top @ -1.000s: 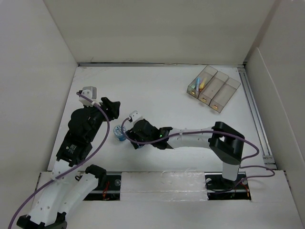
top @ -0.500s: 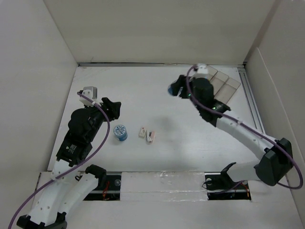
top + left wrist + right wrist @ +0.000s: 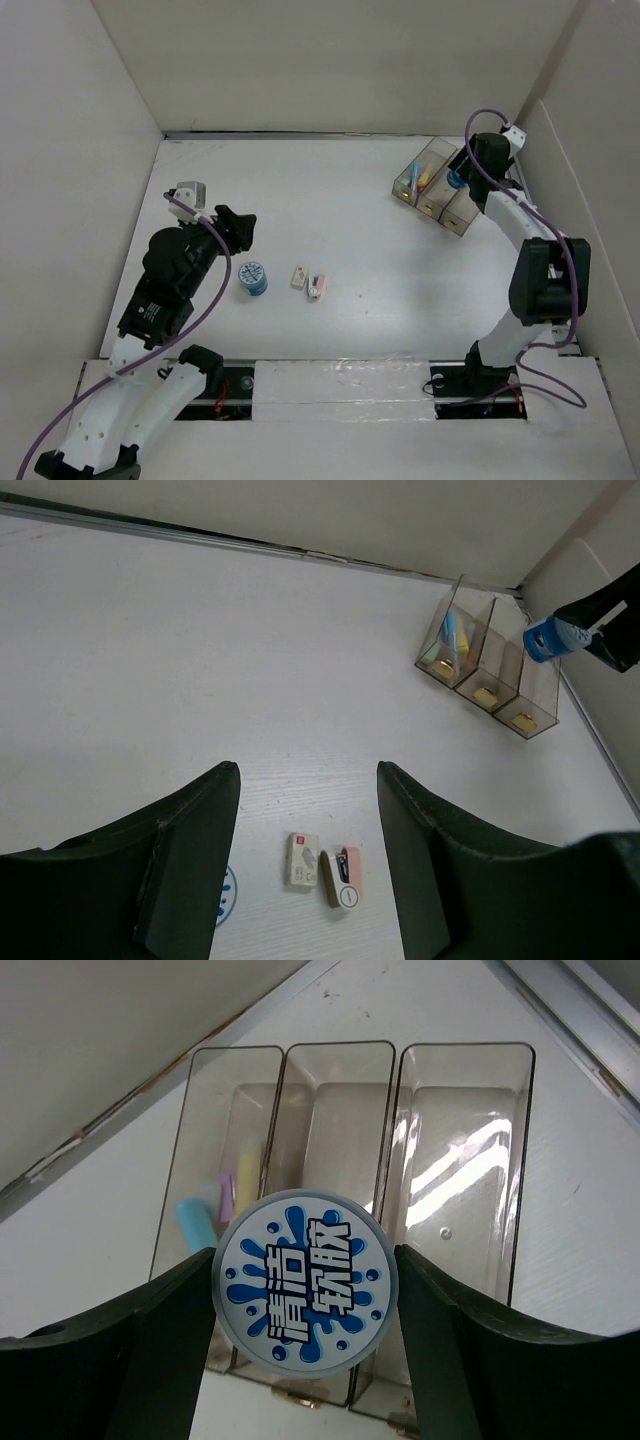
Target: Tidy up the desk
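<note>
The tin goes outward with my right gripper next and down into the section for release. The tray's empty middle section (image 3: 441, 193) (image 3: 335, 1130) lies below and slightly outward.
The desk (image 3: 330, 200) is a flat white tabletop between beige walls. My right gripper (image 3: 459, 178) is at the back right, shut on a round blue tin (image 3: 307, 1280) with a white splash-print lid. It holds the tin above the three-compartment tan tray (image 3: 455, 1090). From the left wrist view the tin (image 3: 553, 640) hangs just right of the tray (image 3: 490, 660). A second blue tin (image 3: 252, 278), a small white box (image 3: 298, 277) and a pink-and-white stapler-like item (image 3: 318, 287) lie mid-desk. My left gripper (image 3: 238, 225) is open and empty, above and left of them.
The tray's left compartment holds blue, purple and yellow sticks (image 3: 225, 1205). A metal rail (image 3: 535, 240) runs along the right edge. Tall beige panels (image 3: 330, 60) close off the back and sides.
My right arm has swung from the desk's middle-left to the back right, carrying a blue tin over the tray. The left arm has not moved.
</note>
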